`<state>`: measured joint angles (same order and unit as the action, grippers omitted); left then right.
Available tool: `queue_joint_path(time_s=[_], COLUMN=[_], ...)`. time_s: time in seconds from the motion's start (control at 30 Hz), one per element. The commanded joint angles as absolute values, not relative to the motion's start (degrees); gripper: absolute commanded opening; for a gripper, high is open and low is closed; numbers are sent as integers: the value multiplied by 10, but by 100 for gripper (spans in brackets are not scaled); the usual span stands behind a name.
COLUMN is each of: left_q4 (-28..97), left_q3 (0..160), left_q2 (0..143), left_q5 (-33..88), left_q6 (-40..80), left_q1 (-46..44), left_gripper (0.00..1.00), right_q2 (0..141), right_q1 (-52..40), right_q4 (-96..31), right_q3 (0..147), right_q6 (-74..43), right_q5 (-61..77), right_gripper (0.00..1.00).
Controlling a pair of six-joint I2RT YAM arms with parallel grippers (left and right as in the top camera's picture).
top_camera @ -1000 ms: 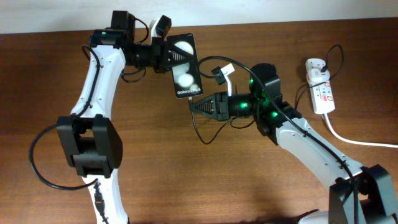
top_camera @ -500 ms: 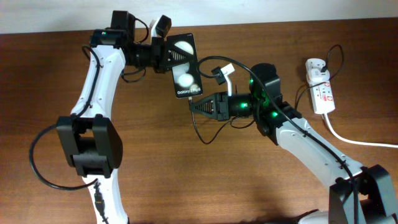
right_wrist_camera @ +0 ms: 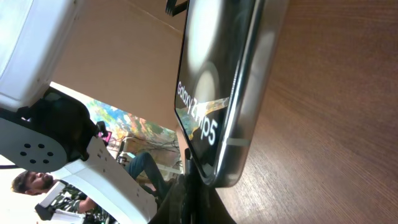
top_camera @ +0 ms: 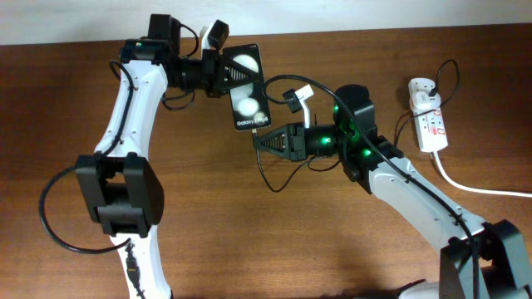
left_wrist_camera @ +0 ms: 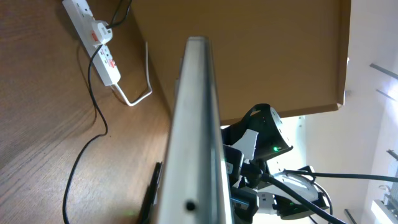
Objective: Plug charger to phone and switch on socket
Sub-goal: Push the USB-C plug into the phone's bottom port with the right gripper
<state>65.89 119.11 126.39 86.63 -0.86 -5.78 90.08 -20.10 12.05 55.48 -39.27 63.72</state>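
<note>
My left gripper moves back toward my right gripper next, to its right in the overhead view by the phone's lower edge, then releases the phone.
My left gripper (top_camera: 219,71) is shut on the phone (top_camera: 248,88) and holds it above the table, black face up with two white blobs. In the left wrist view the phone (left_wrist_camera: 196,124) shows edge-on. My right gripper (top_camera: 258,139) is shut on the plug tip of the charger (top_camera: 261,166), just below the phone's lower edge. In the right wrist view the phone's bottom end (right_wrist_camera: 217,112) sits right over my closed fingers (right_wrist_camera: 200,198). Whether the plug is seated in the port is hidden. The charger's white adapter (top_camera: 423,89) sits in the socket (top_camera: 431,124) at the far right.
The socket's thick white cord (top_camera: 470,186) runs off the right edge. The thin black cable (left_wrist_camera: 93,143) trails loosely across the brown wooden table (top_camera: 274,241) between the socket (left_wrist_camera: 99,43) and my right arm (top_camera: 399,178). A pale wall borders the back.
</note>
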Motion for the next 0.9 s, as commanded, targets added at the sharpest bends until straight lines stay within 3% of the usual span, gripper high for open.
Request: queue_joint_path(time_s=[0.0, 0.87], left_q4=[660, 660], left_q3=[1200, 1200], left_q2=[1260, 1260], left_q5=[902, 900], left_q6=[-9, -9], left_q1=[-59, -60], left_gripper=[0, 0], right_q2=[904, 905], right_q1=[-194, -165], right_q4=[131, 228], right_q3=[556, 556], right_q6=[-398, -488], right_q5=[601, 568], right_gripper=[4, 4])
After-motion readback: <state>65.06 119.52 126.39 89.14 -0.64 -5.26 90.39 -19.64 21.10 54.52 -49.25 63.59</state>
